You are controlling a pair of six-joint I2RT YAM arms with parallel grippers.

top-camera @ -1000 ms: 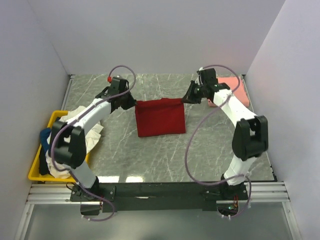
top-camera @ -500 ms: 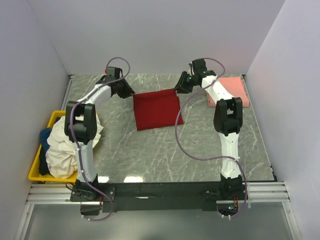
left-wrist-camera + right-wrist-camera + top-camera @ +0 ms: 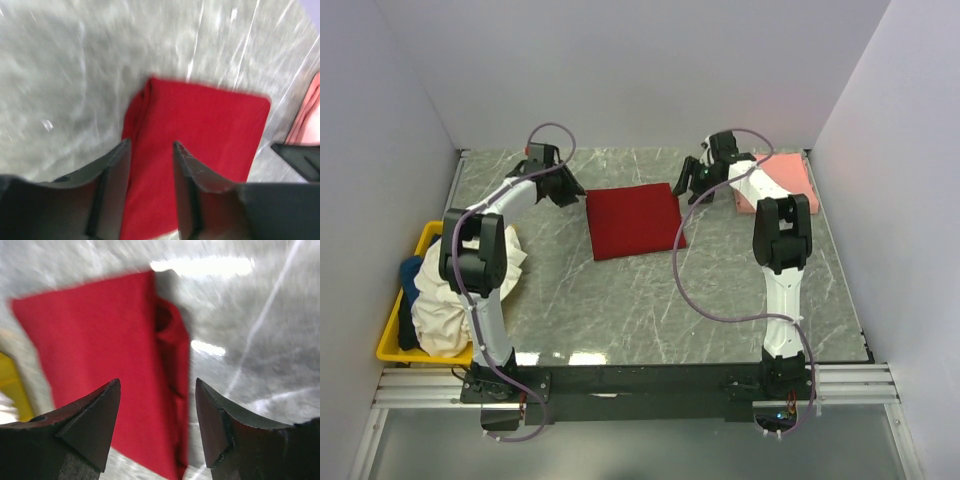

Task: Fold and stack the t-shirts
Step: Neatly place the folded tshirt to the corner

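Observation:
My right gripper moves down onto the dark red t-shirt's layered edge nearest the salmon-pink one next, since that edge already runs between its open fingers.
A dark red t-shirt (image 3: 635,220) lies folded into a flat rectangle in the middle of the table, also filling the left wrist view (image 3: 200,145) and the right wrist view (image 3: 100,360). My left gripper (image 3: 570,192) hovers open just off its far left corner, fingers (image 3: 192,175) empty. My right gripper (image 3: 688,185) stands open off its far right corner, nothing between its fingertips (image 3: 100,415). A salmon-pink t-shirt (image 3: 785,180) lies folded at the far right. A cream-white t-shirt (image 3: 445,290) is heaped over the yellow bin (image 3: 395,345), a blue one (image 3: 410,272) beneath it.
The yellow bin sits at the left table edge beside the left arm's base. White walls close in the table at the back and both sides. The black mounting rail (image 3: 640,380) runs along the near edge.
Both grippers held the red shirt's far corners a second ago and carried it a little farther back. They have let go, opened and drawn back slightly; the shirt lies flat.

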